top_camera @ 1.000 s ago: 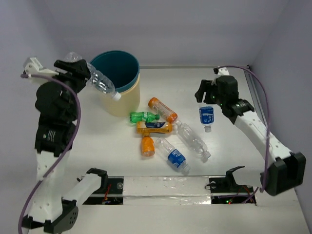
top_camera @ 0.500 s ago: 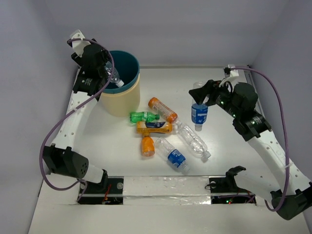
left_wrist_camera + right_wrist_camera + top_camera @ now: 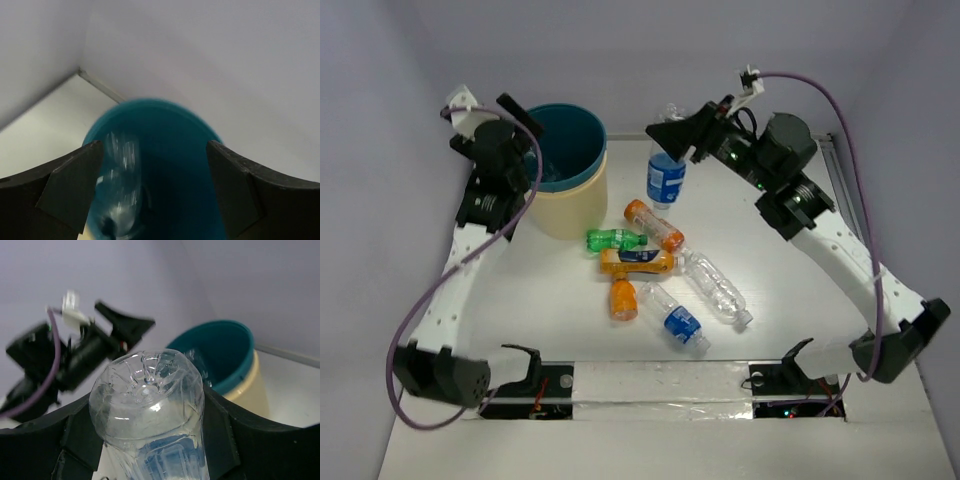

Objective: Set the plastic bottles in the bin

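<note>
The bin is to the left of my right gripper in the top view, so the gripper needs to move over the bin's opening [image 3: 571, 145] next and release the clear blue-labelled bottle [image 3: 666, 180].
My left gripper [image 3: 523, 128] hangs open over the bin [image 3: 567, 208], a teal-rimmed, cream-bodied basket. In the left wrist view a blurred clear bottle [image 3: 119, 192] lies loose inside the bin [image 3: 185, 165], below the open gripper [image 3: 152, 150]. My right gripper [image 3: 672, 140] is shut on a clear blue-labelled bottle [image 3: 666, 180], held neck down in the air just right of the bin. The right wrist view shows that bottle's base [image 3: 147, 390] between the fingers and the bin [image 3: 235, 367] beyond. Several plastic bottles lie mid-table: orange [image 3: 655, 225], green [image 3: 615, 239], dark-labelled orange [image 3: 638, 262], clear [image 3: 718, 287].
A small orange bottle [image 3: 623, 298] and a clear blue-labelled one [image 3: 675, 320] lie nearer the front edge. Walls close the table at the back and both sides. The left arm [image 3: 75, 360] shows in the right wrist view, left of the bin.
The left gripper opened and let its clear bottle drop into the bin. The right arm lifted the blue-labelled bottle and carried it left, up beside the bin.
</note>
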### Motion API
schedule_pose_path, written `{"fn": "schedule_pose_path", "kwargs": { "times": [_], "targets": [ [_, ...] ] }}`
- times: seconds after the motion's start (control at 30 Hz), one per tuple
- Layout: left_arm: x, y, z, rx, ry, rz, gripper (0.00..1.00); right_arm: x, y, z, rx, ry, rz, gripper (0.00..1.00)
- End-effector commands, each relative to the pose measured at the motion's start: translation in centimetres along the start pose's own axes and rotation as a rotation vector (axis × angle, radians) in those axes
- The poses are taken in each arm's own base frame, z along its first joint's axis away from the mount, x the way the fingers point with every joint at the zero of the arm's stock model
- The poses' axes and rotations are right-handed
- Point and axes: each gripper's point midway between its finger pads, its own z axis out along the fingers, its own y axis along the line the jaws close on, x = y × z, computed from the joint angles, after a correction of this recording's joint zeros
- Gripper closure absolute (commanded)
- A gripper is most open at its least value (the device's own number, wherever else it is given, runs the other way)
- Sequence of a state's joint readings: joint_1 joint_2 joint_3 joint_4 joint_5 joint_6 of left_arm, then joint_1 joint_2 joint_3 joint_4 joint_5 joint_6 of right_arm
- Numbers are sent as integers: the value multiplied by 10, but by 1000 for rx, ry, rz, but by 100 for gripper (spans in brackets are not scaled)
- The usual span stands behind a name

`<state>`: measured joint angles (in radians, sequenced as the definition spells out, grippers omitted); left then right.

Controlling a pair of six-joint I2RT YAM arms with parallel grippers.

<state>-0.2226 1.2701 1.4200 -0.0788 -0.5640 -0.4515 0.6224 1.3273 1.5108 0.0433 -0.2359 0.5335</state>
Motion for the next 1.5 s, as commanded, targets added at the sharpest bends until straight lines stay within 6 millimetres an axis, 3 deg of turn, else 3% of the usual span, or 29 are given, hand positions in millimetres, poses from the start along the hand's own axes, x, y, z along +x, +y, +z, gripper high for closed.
{"fn": "schedule_pose_path", "kwargs": {
  "times": [0.0,0.03,0.07,0.13,0.2,0.23,0.27,0.3,0.33,0.37,0.4,0.43,0.47,0.57,0.6,0.63,0.7,0.87,1.03,1.07,1.17,1.2,1.23,1.27,1.3,1.33,1.4,1.43,1.47],
  "targets": [
    [-11,2,-53,149,5,-181,19,-38,23,38,-94,-131,18,32],
    [-2,7,-60,157,25,-214,21,-59,35,43,-122,-171,15,32],
    [30,18,-65,163,89,-199,22,-61,39,51,-133,-176,19,32],
    [42,29,-87,203,121,-221,31,-55,30,76,-125,-183,30,32],
    [106,46,-109,249,274,-211,39,-69,41,97,-145,-241,40,31],
    [99,46,-113,262,259,-221,41,-55,30,108,-130,-219,45,31],
    [114,47,-123,294,310,-216,43,-50,28,118,-120,-227,53,31],
    [138,62,-131,273,362,-205,45,-65,34,123,-134,-268,45,31],
    [153,65,-138,286,401,-200,46,-61,35,131,-134,-272,45,31],
    [178,75,-145,287,466,-189,46,-41,20,150,-99,-256,55,31],
    [191,76,-155,299,509,-201,47,-54,23,154,-103,-295,52,31],
    [196,77,-163,325,522,-217,49,-50,23,160,-102,-302,57,30],
    [218,83,-172,338,579,-215,49,-30,12,177,-77,-289,64,30],
    [242,89,-188,359,644,-230,48,-33,14,191,-60,-342,46,30],
    [245,88,-190,367,650,-231,48,-6,4,206,-32,-306,38,30],
    [252,88,-193,371,669,-230,46,-13,4,206,-24,-331,9,29],
    [265,91,-196,367,703,-219,44,9,-8,217,10,-307,-3,28],
    [292,85,-217,421,804,-202,34,30,-19,222,48,-265,-57,10],
    [311,85,-234,428,870,-165,24,16,-11,212,53,-255,-113,2],
    [313,87,-231,406,858,-153,23,1,-2,204,48,-269,-132,1],
    [324,85,-239,397,884,-113,22,7,-7,189,86,-206,-172,6],
    [330,86,-241,381,898,-92,22,-29,16,162,61,-254,-180,12],
    [335,84,-247,389,914,-79,21,15,-9,157,108,-150,-190,24],
    [338,85,-248,382,916,-66,20,21,-12,143,118,-128,-192,57],
    [345,86,-250,369,930,-48,20,-10,9,110,91,-181,-190,72],
    [348,84,-257,378,947,-42,20,43,-19,95,141,-62,-190,83],
    [351,82,-258,372,946,-28,20,68,-23,62,136,10,-179,90],
    [355,83,-259,361,949,-17,20,60,-14,35,124,10,-171,91],
    [355,81,-260,358,941,-18,20,110,-35,14,150,124,-137,90]
  ]
}}
